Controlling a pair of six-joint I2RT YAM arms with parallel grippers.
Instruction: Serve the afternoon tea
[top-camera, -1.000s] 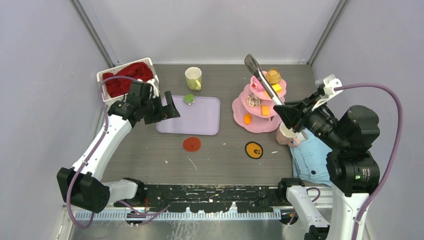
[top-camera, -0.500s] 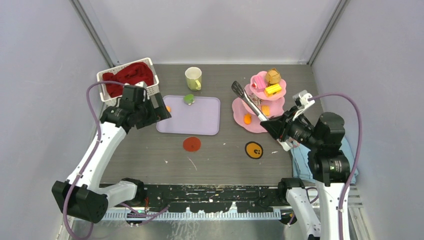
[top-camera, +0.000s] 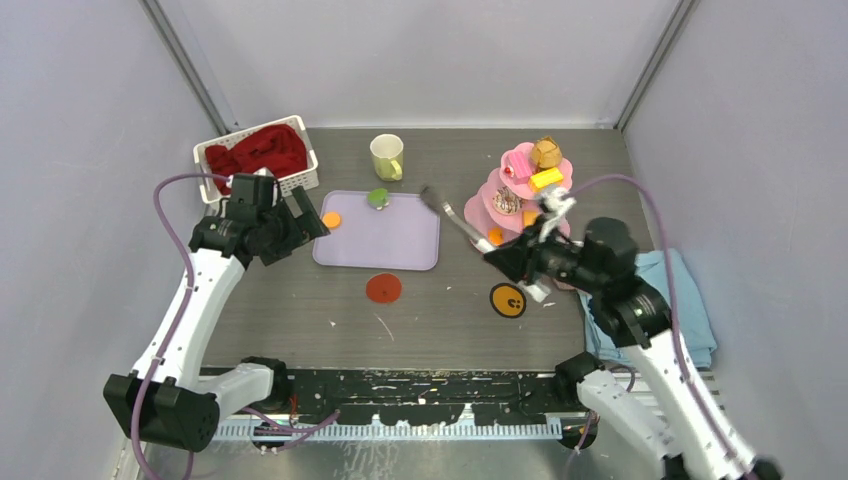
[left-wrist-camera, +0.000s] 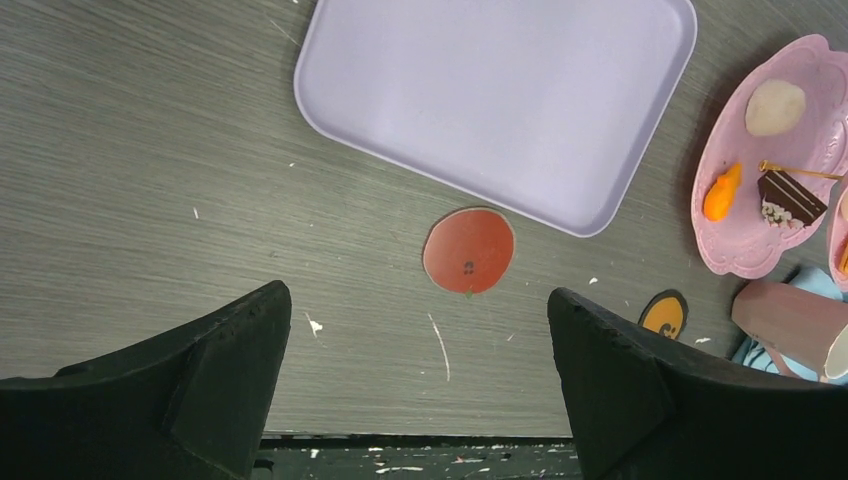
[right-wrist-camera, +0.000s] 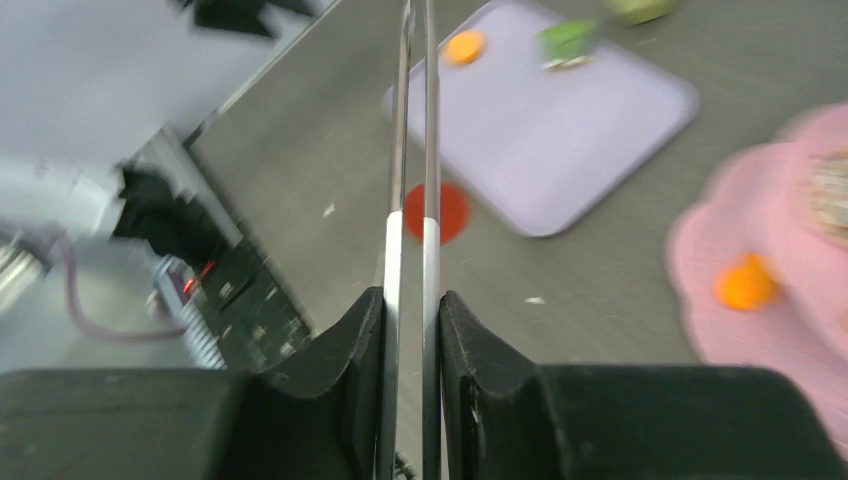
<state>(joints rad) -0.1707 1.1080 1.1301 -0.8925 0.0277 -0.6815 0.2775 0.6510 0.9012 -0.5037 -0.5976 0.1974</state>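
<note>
The metal tongs will go down next in my right gripper, back and to the left in the top view, onto empty table (top-camera: 437, 290) (right-wrist-camera: 508, 282) beside the red coaster, where they have room.
The pink three-tier stand (top-camera: 482, 208) carries several toy pastries; its lowest tier (left-wrist-camera: 741, 262) holds an orange sweet (left-wrist-camera: 722, 192), a chocolate slice (left-wrist-camera: 790, 198) and a white piece (left-wrist-camera: 775, 106). A yellow-green mug (top-camera: 386, 156) stands at the back. The pink mug (left-wrist-camera: 790, 318) stands upright beside the stand and is mostly hidden by the right arm from above. My right gripper (top-camera: 497, 256) (right-wrist-camera: 412, 300) is shut on metal tongs (top-camera: 455, 220) (right-wrist-camera: 415, 150), whose tips point toward the lavender tray (top-camera: 400, 240). My left gripper (top-camera: 300, 225) (left-wrist-camera: 418, 310) hovers open and empty left of the tray.
A green pastry (top-camera: 378, 198) sits on the tray's back edge and an orange sweet (top-camera: 331, 219) lies just left of it. A red coaster (top-camera: 383, 288) and an orange coaster (top-camera: 508, 300) lie on the table. A white basket of red cloth (top-camera: 258, 155) stands back left; a blue towel (top-camera: 685, 290) lies at the right.
My right arm swung left and down, carrying the tongs from above the stand to the gap between stand and tray. My left arm drew back left, uncovering the orange sweet.
</note>
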